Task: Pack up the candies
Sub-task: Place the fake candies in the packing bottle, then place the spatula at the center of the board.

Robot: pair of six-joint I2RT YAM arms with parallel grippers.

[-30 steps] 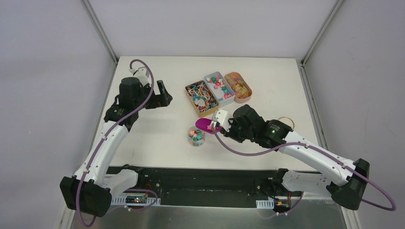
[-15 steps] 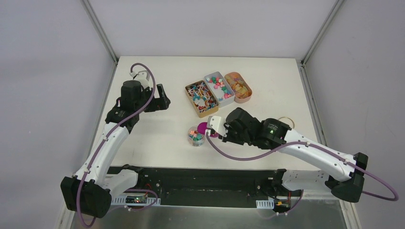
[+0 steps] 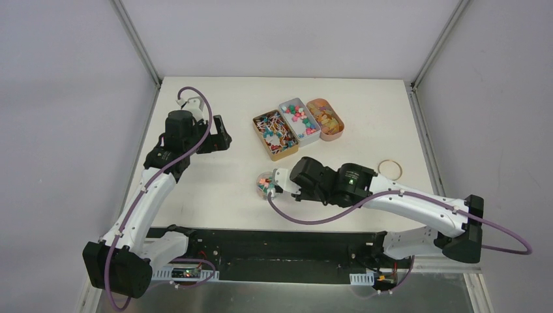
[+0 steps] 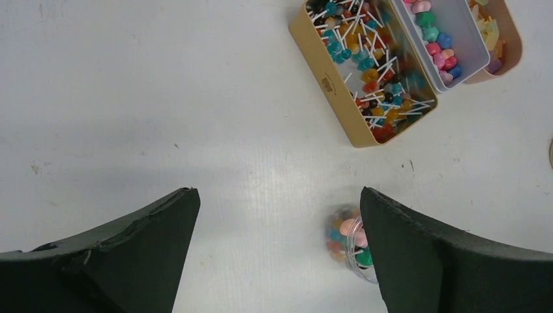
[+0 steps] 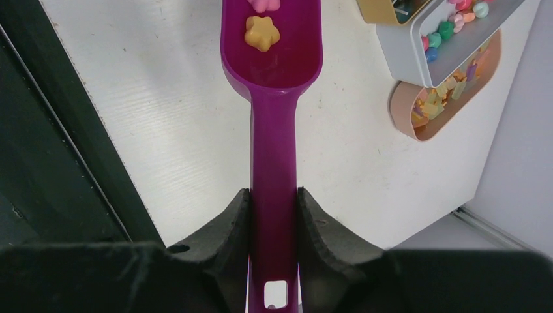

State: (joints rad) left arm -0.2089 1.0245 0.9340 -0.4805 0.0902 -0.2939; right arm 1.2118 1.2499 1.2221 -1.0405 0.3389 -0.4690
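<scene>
My right gripper tips out the scoop over the cup next, then lowers between the pink oval tray and ring (image 3: 358,143) to release, since that tabletop is bare.
My right gripper (image 5: 274,195) is shut on the handle of a magenta scoop (image 5: 274,72). A yellow star candy (image 5: 262,32) and a pink candy (image 5: 264,4) lie in its bowl. In the top view the right gripper (image 3: 282,182) sits right beside a small clear cup (image 3: 264,184) of mixed candies, and the wrist hides the scoop. The cup also shows in the left wrist view (image 4: 347,236), partly behind a finger. My left gripper (image 3: 219,134) is open and empty, well left of the trays; its jaws (image 4: 279,195) stand wide apart above bare table.
Three open trays stand side by side at the back: a gold tray (image 3: 274,135) of candies on white sticks, a grey tray (image 3: 299,119) of round candies, and a pink oval tray (image 3: 325,119) of yellow-orange candies. A thin ring (image 3: 390,168) lies at the right.
My right arm has swung left with the scoop, from beside the cup to right at it. The left gripper has shifted slightly.
</scene>
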